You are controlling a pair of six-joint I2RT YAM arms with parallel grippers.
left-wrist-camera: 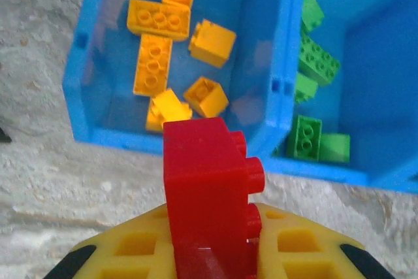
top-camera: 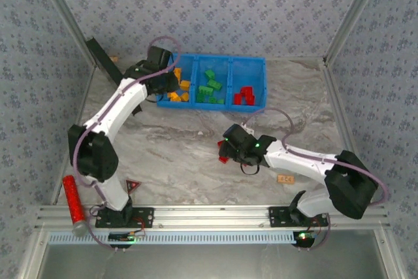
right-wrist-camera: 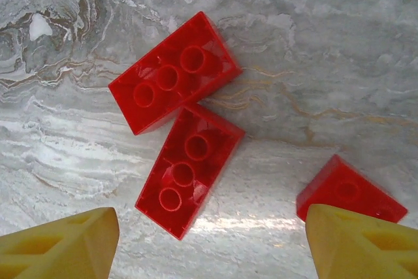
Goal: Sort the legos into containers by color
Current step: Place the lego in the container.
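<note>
The robot needs to carry the matching red lego in its left gripper across the bin (top-camera: 215, 59) next and let it go in the section of the bin with red legos, beyond the green ones.
My left gripper (left-wrist-camera: 212, 243) is shut on a red lego (left-wrist-camera: 209, 187), held on edge with its studs pointing right. It hangs just in front of the blue bin (left-wrist-camera: 274, 89), by the left compartment with several yellow-orange legos (left-wrist-camera: 153, 63); green legos (left-wrist-camera: 317, 63) lie in the middle one. From above, the left gripper (top-camera: 168, 80) is at the bin's (top-camera: 215, 59) left end, and red legos (top-camera: 245, 95) fill the right compartment. My right gripper (right-wrist-camera: 212, 243) is open above the table, with three red legos below: two upside down (right-wrist-camera: 173, 73) (right-wrist-camera: 189, 168), and one (right-wrist-camera: 346, 191) by the right finger.
A tan tile (top-camera: 285, 178) lies on the marble table near the right arm. A red-black triangle (top-camera: 132, 186) and a red cylinder (top-camera: 73, 204) sit by the left arm's base. A black board (top-camera: 103, 60) leans at the back left. Patterned walls enclose the table.
</note>
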